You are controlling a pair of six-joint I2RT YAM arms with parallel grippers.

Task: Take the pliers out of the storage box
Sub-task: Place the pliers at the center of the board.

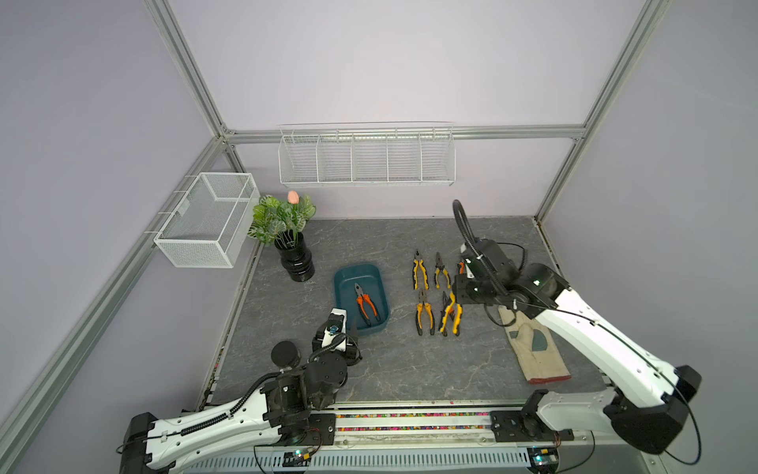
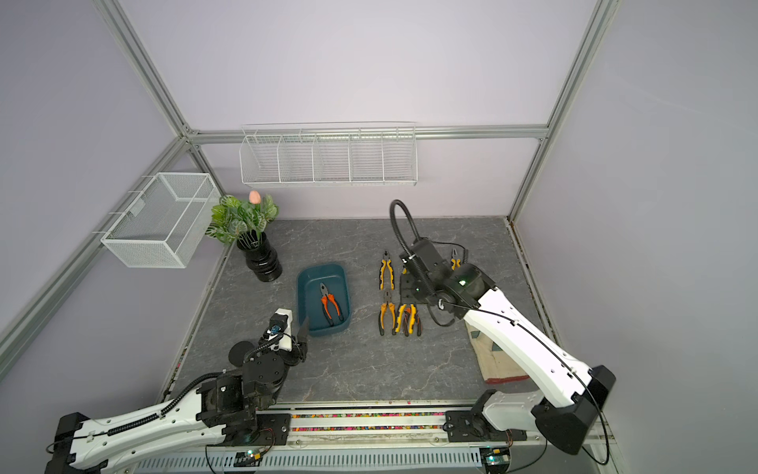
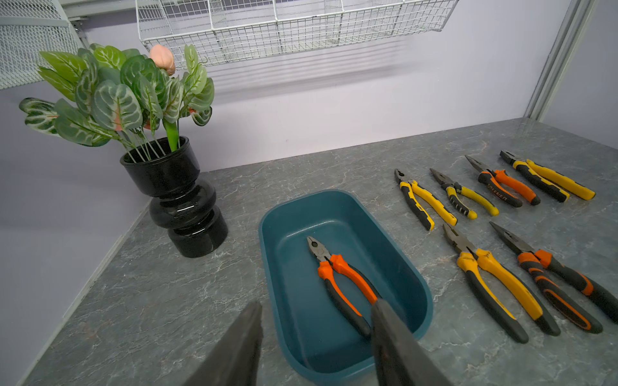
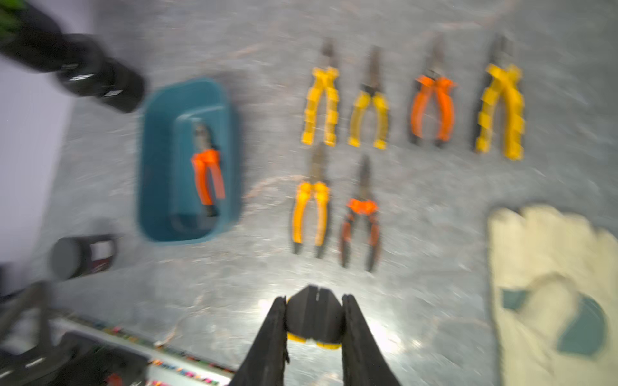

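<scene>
The bare tabletop (image 1: 473, 324) (image 4: 415, 222) beside the near row lies below and toward the glove, so my right gripper will move that way next, lower the yellow-black pliers and release them.
The dark teal storage box (image 1: 339, 283) (image 2: 304, 283) (image 3: 274, 254) (image 4: 153, 160) lies left of centre on the table. Inside it is one pair of orange-black pliers (image 1: 366, 305) (image 2: 331, 305) (image 3: 341, 284) (image 4: 207, 177). My left gripper (image 1: 346, 328) (image 2: 297, 328) (image 3: 317, 302) hovers open at the box's near end, holding nothing. Several more pliers (image 1: 419, 271) (image 3: 424, 200) lie in two rows right of the box. My right gripper (image 1: 454, 304) (image 4: 314, 299) is shut on the metal head of yellow-black pliers (image 1: 451, 316) (image 2: 400, 316) (image 4: 314, 317) above the near row. The right wrist view is blurred.
A black vase with a leafy plant (image 1: 295, 258) (image 3: 177, 200) stands behind the box on the left. A work glove (image 1: 533, 349) (image 4: 548, 284) lies under the right arm. White wire baskets (image 1: 367, 156) (image 1: 205, 219) hang on the walls. A black cylinder (image 1: 285, 353) sits by the left arm.
</scene>
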